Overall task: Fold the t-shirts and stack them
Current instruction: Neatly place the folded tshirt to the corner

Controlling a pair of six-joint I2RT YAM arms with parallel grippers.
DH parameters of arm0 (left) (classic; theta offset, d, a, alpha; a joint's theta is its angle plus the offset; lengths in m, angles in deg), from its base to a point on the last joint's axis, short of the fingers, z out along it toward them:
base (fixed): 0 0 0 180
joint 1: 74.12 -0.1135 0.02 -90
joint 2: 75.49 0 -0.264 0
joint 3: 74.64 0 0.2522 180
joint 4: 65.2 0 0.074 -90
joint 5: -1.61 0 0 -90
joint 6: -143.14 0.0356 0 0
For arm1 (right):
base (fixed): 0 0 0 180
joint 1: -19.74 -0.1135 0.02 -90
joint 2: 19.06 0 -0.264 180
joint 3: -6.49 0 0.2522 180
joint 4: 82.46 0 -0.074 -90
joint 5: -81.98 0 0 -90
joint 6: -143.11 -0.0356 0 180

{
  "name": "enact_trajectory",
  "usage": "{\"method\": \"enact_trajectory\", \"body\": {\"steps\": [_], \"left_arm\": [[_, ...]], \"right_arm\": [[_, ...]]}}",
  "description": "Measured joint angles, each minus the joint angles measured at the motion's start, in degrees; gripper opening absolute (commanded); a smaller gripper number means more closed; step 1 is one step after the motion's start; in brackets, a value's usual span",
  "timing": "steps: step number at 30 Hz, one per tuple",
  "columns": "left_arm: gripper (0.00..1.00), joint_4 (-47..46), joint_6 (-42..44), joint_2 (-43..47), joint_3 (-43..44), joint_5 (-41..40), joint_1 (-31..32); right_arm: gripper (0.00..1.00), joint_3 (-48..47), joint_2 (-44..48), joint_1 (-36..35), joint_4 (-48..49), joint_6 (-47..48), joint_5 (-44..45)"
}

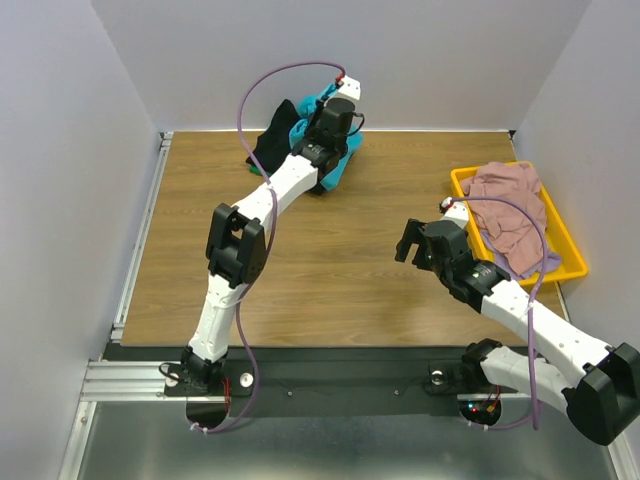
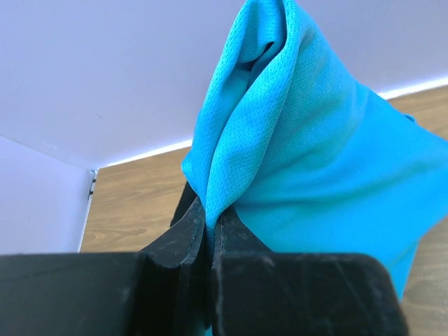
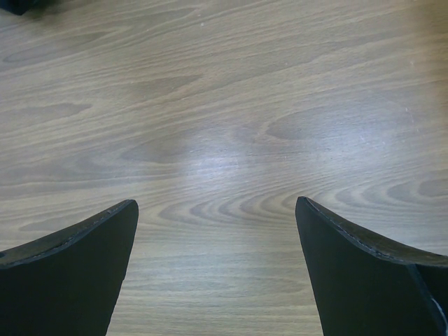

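The robot's left gripper has to go down and to the left in the top view next, over the black t-shirt [image 1: 275, 135] [image 2: 184, 201], which is still bare on that side, to let go of the fold of the teal t-shirt.
A teal t-shirt [image 1: 310, 112] sits bunched at the table's far edge beside a black t-shirt [image 1: 275, 135]. My left gripper [image 1: 322, 132] reaches into that pile and is shut on a fold of the teal t-shirt [image 2: 280, 140], which hangs from its jaws. A dusty pink t-shirt [image 1: 510, 215] lies crumpled in the yellow tray [image 1: 462, 185] at the right, with a bit of pale lavender fabric [image 1: 548, 264] under it. My right gripper [image 1: 412, 243] is open and empty, hovering over bare wood [image 3: 217, 140] left of the tray.
A wooden table [image 1: 340, 290] is walled in by grey panels at the back and both sides. A metal rail [image 1: 135, 260] runs along the left edge. A purple cable loops over each arm.
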Motion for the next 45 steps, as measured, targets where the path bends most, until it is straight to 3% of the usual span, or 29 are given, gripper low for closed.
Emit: {"method": "enact_trajectory", "body": {"steps": [9, 21, 22, 25, 26, 37, 40, 45], "left_arm": [[0.0, -0.2, -3.63, -1.03, 2.4, 5.42, -3.61], [0.02, 0.52, -7.5, -11.13, 5.66, 11.93, -11.15], [0.07, 0.55, -7.61, -11.52, 5.81, 12.33, -11.56], [0.88, 0.66, -8.39, -12.17, 6.4, 13.16, -12.68], [0.98, 0.85, -8.37, -12.17, 6.4, 13.44, -13.07], [0.98, 3.76, -11.65, -10.38, 7.32, 12.94, -14.34], [0.98, 6.56, -14.71, -5.05, 4.11, 13.81, -14.32], [0.99, 9.2, -24.17, 12.41, -7.52, 19.5, -14.29]], "right_arm": [[1.0, 0.0, 0.04, 0.0, -0.04, 0.15, 1.6], [1.0, 0.0, -1.73, 0.04, -0.48, 0.31, 2.64], [1.0, 0.0, -1.73, 0.04, -0.7, 0.31, 2.71], [1.0, -0.02, -1.73, 0.04, -1.27, 0.26, 2.71], [1.0, -0.02, -1.73, 0.04, -1.31, 0.24, 2.73], [1.0, -1.42, -1.99, 0.04, -3.72, -0.81, 2.71], [1.0, -1.51, -1.99, 0.04, -4.15, -1.42, 2.54], [1.0, -1.51, -1.9, 0.04, -4.81, -2.05, 1.57]]}}
